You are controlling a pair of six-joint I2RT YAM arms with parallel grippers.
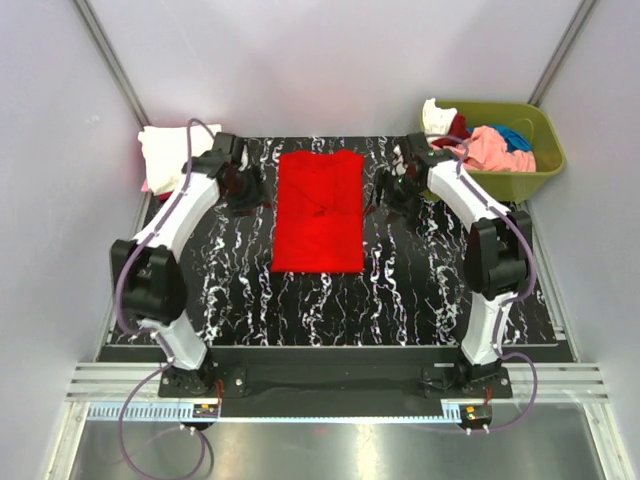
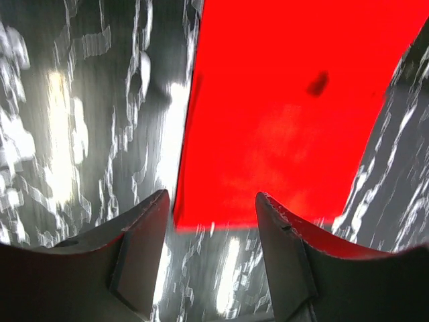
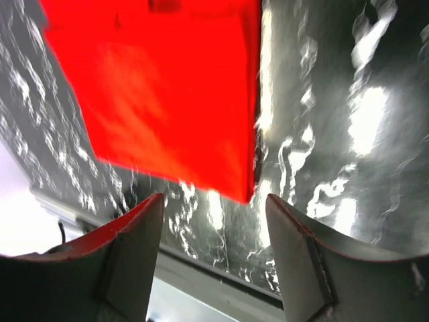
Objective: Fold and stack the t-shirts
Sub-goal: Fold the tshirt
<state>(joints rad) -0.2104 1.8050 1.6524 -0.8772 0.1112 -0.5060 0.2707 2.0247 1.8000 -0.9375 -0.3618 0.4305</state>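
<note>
I will next move my right gripper back and lower it onto the red t-shirt's near corner (image 1: 360, 269) (image 3: 245, 198) on the side of the bin, because its open fingers are still high above the table and farther out than that corner.
A bright red t-shirt (image 1: 320, 211) lies flat as a folded rectangle on the black marbled mat (image 1: 410, 300), sleeves tucked in. It also shows in the left wrist view (image 2: 288, 107) and the right wrist view (image 3: 161, 94). My left gripper (image 1: 250, 188) is open and empty just left of its far half (image 2: 211, 201). My right gripper (image 1: 388, 188) is open and empty just right of its far half (image 3: 214, 204). A folded cream-white t-shirt (image 1: 168, 152) lies at the far left. Pink (image 1: 495, 148), teal (image 1: 512, 135), dark red and white shirts lie in the bin.
An olive-green plastic bin (image 1: 530, 175) stands at the far right corner, on the mat. White walls close in the left, right and back sides. A metal rail (image 1: 330, 385) runs along the near edge by the arm bases.
</note>
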